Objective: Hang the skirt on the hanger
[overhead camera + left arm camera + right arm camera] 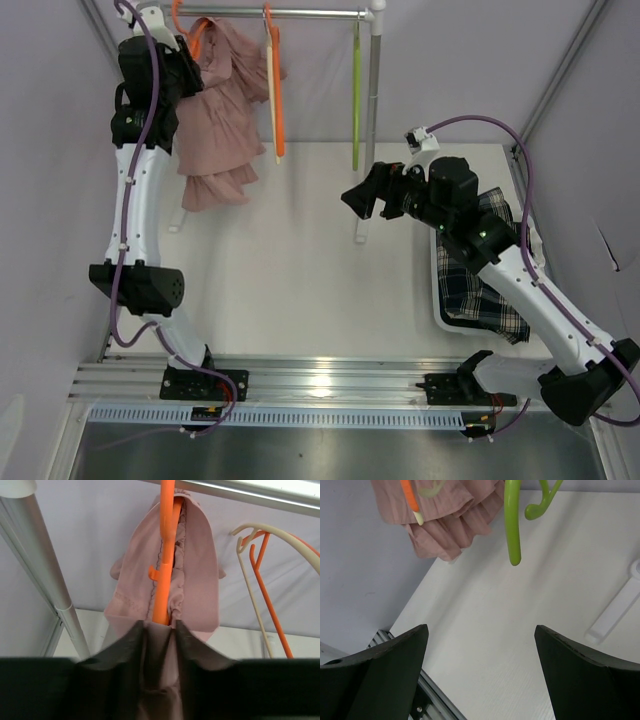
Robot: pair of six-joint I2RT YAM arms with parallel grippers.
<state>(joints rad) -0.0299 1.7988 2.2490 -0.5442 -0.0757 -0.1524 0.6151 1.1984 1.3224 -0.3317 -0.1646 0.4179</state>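
My right gripper moves to the right in the top view and down onto the skirt's far end (495,206) next, because the skirt still lies in the basket (438,290).
The dark plaid skirt (487,297) lies bunched in a white basket (438,290) at the right, partly under my right arm. The cream hanger (251,592) hangs on the rail beside an orange hanger (267,600). From above a long pale strip of it shows beside the orange one. My left gripper (195,62) is raised to the rail. Its jaws (157,630) are pinched on the pink garment (195,570) where it drapes over another orange hanger (162,555). My right gripper (365,198) is wide open and empty over the table, left of the basket; it also shows in the right wrist view (480,627).
A lime-green hanger (355,100) hangs near the rack's right post (371,120); it also shows in the right wrist view (512,525). The rack's foot (615,615) rests on the white table. Pale grey walls close in on both sides.
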